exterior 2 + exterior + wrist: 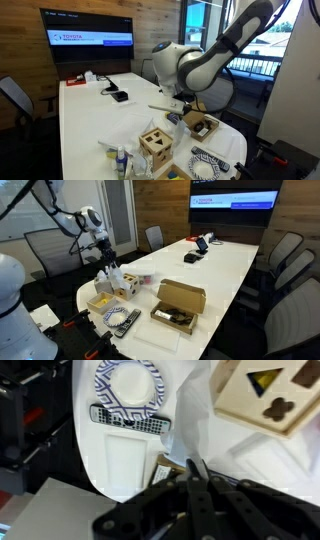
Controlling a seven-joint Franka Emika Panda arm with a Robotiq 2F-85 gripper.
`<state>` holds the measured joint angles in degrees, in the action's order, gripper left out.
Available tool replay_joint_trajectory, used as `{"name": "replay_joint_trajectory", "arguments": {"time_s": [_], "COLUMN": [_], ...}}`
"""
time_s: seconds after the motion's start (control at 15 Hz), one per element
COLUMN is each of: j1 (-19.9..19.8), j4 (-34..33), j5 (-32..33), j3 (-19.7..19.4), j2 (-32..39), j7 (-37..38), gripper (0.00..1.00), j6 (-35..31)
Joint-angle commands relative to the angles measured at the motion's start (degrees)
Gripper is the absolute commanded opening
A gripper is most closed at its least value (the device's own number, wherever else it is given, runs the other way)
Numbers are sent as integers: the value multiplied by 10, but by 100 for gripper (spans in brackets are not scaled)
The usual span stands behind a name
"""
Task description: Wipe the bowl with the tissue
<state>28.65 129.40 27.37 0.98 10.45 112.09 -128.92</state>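
I should move my gripper past the cube, lower it there and let go of the tissue (pixel 173 118), because the tissue is still held in my fingers, high above the table.
The blue-and-white patterned bowl (pixel 127 318) sits near the table's end; it also shows in the other exterior view (pixel 207 164) and at the top of the wrist view (pixel 130 380). My gripper (pixel 104 264) hangs above the table beside the wooden cube, back from the bowl. Its fingers (pixel 195 468) are pressed together on a fold of the pale tissue (pixel 190 415), which hangs from the tips. In an exterior view the tissue (pixel 173 118) shows as a white wad under the gripper (pixel 181 106).
A wooden cube with shaped holes (pixel 268 395) (pixel 155 148) stands close to the gripper. A tan tray (pixel 100 302) and an open cardboard box (pixel 180 305) lie nearby. A remote control (pixel 130 420) lies against the bowl. Chairs ring the white table (pixel 215 270).
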Motion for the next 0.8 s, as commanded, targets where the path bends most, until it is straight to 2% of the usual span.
{"name": "replay_joint_trajectory", "arguments": {"time_s": [0.0,0.27,0.47,0.6,0.73], "j1": [-21,-25,-30,-39,-45], "j4": [-96,-174,-211,-227,-228], "j5": [46,136,185,173,128], "j3": [65,87,82,85,94], "j2": [18,83,145,180,198], "j7": [-52,-94,-125,-176,-247], "gripper": [0,0,0,0,0], "j6": [29,-39,-144,-209,-232]}}
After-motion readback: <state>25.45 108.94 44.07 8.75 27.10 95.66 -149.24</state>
